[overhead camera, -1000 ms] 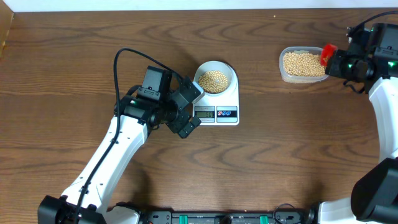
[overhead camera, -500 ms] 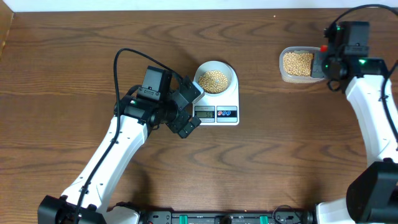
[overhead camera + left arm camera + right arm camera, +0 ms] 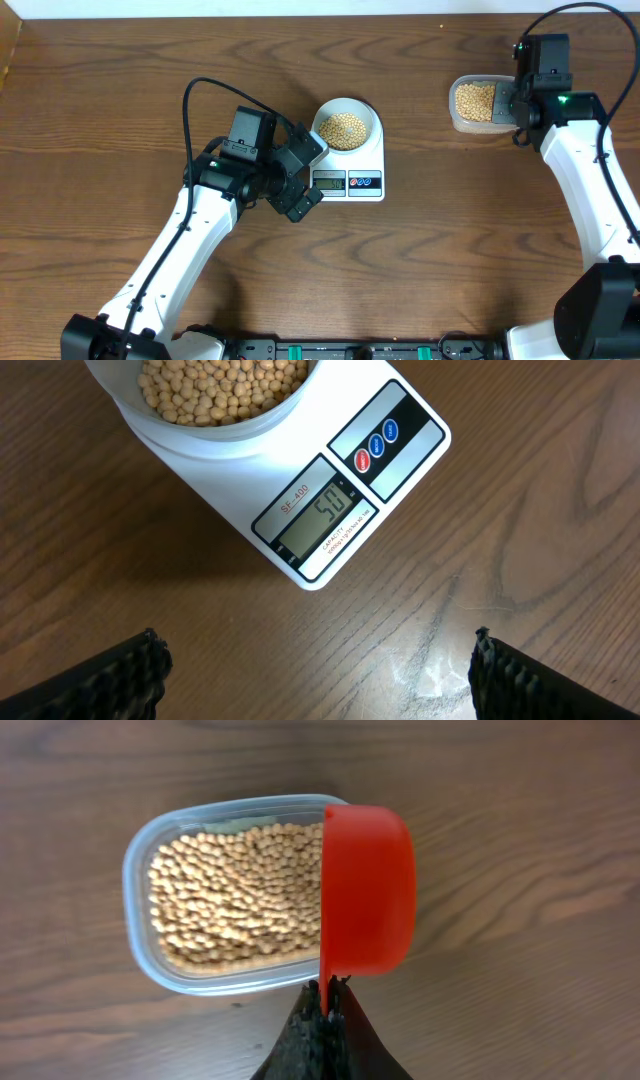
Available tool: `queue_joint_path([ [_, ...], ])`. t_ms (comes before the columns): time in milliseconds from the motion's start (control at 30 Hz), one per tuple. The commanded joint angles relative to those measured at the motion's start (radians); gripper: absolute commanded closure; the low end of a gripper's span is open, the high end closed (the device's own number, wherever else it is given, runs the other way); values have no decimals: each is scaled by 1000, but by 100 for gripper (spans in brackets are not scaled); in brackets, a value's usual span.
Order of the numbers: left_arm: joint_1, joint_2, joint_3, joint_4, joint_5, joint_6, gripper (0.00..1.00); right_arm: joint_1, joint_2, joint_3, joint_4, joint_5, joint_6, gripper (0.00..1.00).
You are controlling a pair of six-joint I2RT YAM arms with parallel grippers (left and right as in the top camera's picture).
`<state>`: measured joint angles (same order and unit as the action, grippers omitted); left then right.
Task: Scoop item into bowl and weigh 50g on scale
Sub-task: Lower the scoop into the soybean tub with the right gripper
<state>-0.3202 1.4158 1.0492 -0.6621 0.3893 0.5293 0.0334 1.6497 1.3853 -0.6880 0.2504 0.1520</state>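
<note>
I will next turn my right gripper and lower it toward the left in the overhead view to let go of the scoop [image 3: 366, 890], because the tub's beans are below it on that side.
The pale bowl [image 3: 322, 118] stands on the white scale [image 3: 376, 162] and holds a heap of tan beans [image 3: 343, 129]. In the left wrist view the scale's display [image 3: 325, 515] reads 50, with the bowl's wall [image 3: 200, 440] and its beans [image 3: 220, 385] above it. My left gripper [image 3: 305, 178] is wide open beside the scale's left front corner, nothing between its fingers [image 3: 130, 670]. My right gripper [image 3: 328, 995] is shut on the handle of a red scoop [image 3: 366, 890], which hangs on its side over the right end of the clear tub [image 3: 140, 870].
The clear tub [image 3: 455, 105] sits at the far right of the table and is full of beans [image 3: 474, 101]. The right arm's wrist [image 3: 545, 60] covers the tub's right end from above. A black cable [image 3: 190, 120] loops over the left arm.
The right arm has moved left a little, keeping the red scoop at the tub's right end. The left arm, bowl and scale have not moved.
</note>
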Motion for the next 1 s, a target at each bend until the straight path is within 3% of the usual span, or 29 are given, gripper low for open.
queue_joint_path([
  [0, -1, -13, 23, -2, -2, 17, 2, -23, -11, -5, 0, -87, 237, 99],
  [300, -1, -13, 23, -2, -2, 16, 2, -45, -11, -108, 94, -126, 729, 99],
  [567, -1, -13, 23, -2, -2, 17, 2, -45, -11, -217, 275, -190, 780, 98],
  [767, -1, -13, 23, -2, -2, 17, 2, -45, -11, -292, 380, -209, 914, 99],
  [967, -1, -13, 23, -2, -2, 16, 2, -45, -11, -374, 523, -224, 914, 96],
])
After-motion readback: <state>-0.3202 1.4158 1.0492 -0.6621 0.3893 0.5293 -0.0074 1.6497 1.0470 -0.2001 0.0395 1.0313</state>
